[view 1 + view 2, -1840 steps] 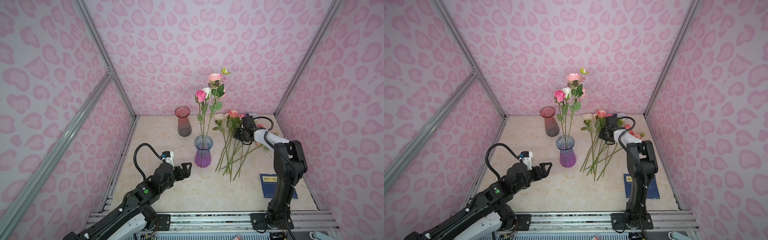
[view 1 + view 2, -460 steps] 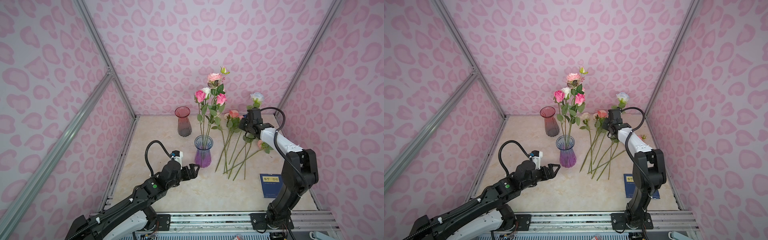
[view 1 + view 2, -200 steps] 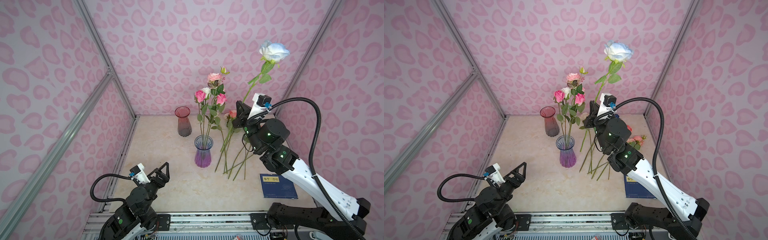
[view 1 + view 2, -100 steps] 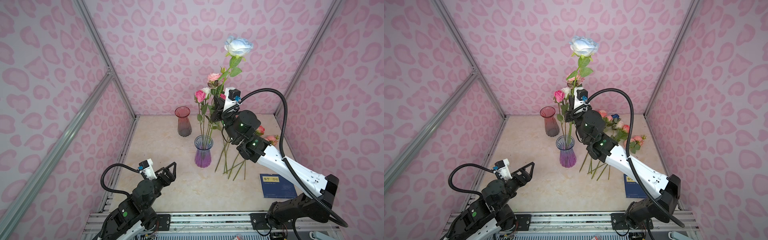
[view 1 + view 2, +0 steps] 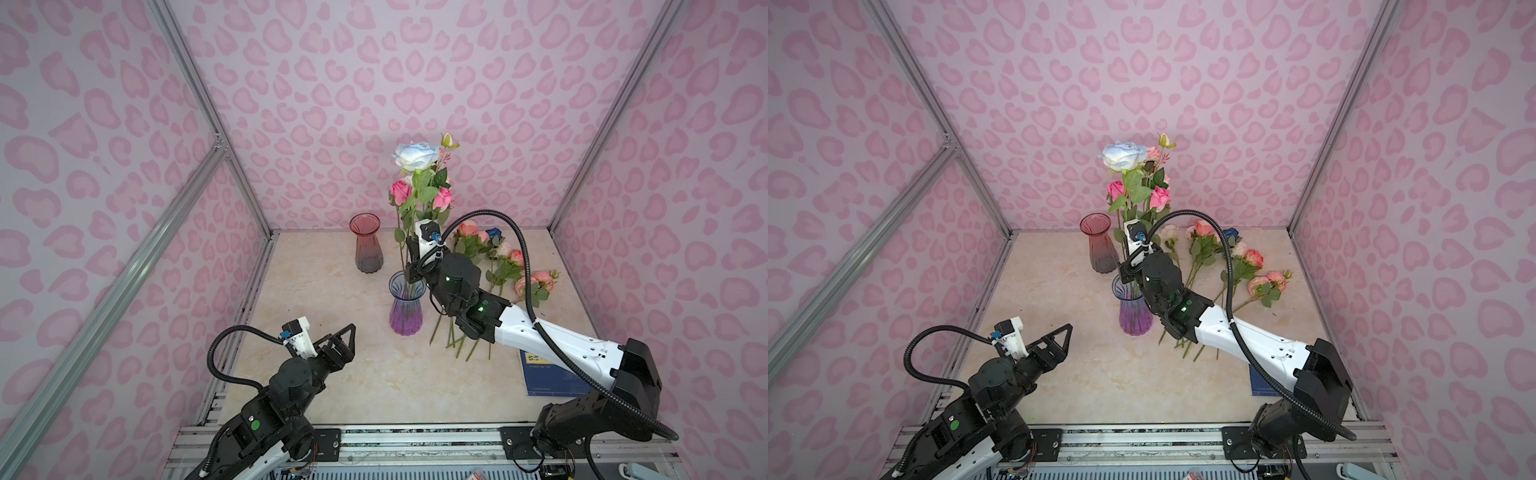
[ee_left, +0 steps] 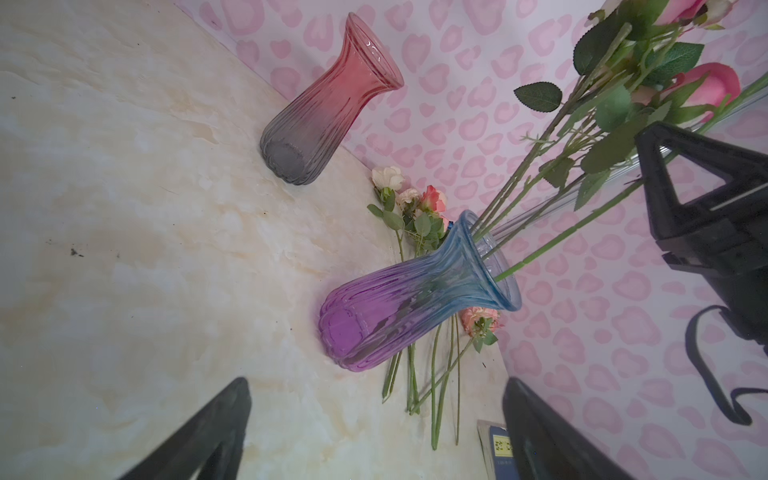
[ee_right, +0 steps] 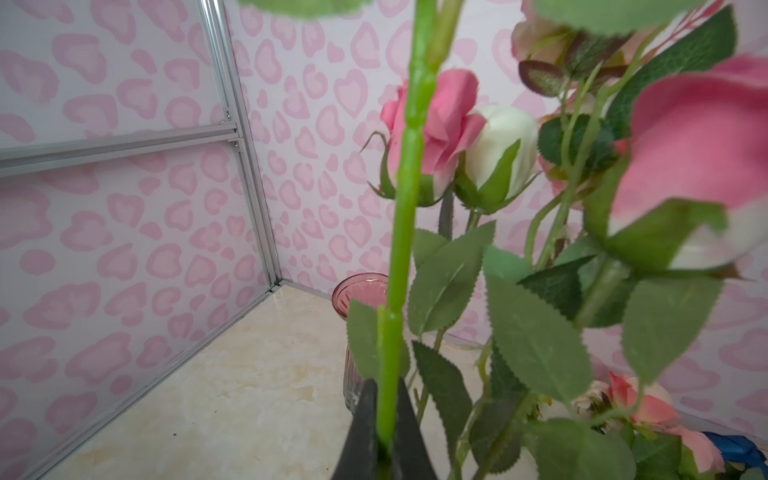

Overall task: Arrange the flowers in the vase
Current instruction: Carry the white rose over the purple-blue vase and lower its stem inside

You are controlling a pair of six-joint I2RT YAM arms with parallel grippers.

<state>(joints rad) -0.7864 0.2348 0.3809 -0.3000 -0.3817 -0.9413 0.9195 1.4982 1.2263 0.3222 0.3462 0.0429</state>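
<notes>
I will next lower the upright rose with my right gripper into the purple-blue vase's opening [image 5: 406,285] just below and let go of the rose's stem. The end of the stem already reaches the opening.
My right gripper [image 7: 384,415] is shut on the green stem [image 7: 409,166] of a white-blue rose [image 5: 415,156], held upright just over the purple-blue vase [image 5: 405,307]. In the left wrist view the stem's lower end [image 6: 500,274] reaches the vase's mouth. Several pink and cream flowers [image 5: 442,197] stand in this vase [image 5: 1133,309]. More flowers [image 5: 498,257] lie loose on the table to its right. My left gripper [image 5: 345,340] hangs open and empty, low at the front left, a little short of the vase [image 6: 415,299].
An empty red vase [image 5: 365,243] stands behind and left of the purple one. A blue booklet [image 5: 548,374] lies at the front right. Pink patterned walls with metal posts [image 5: 216,137] close in three sides. Bare marble table [image 5: 324,282] lies left of the vases.
My right arm has swung left and up, carrying the white-blue rose from the loose pile to over the purple vase. The left arm has drawn back a little, still open.
</notes>
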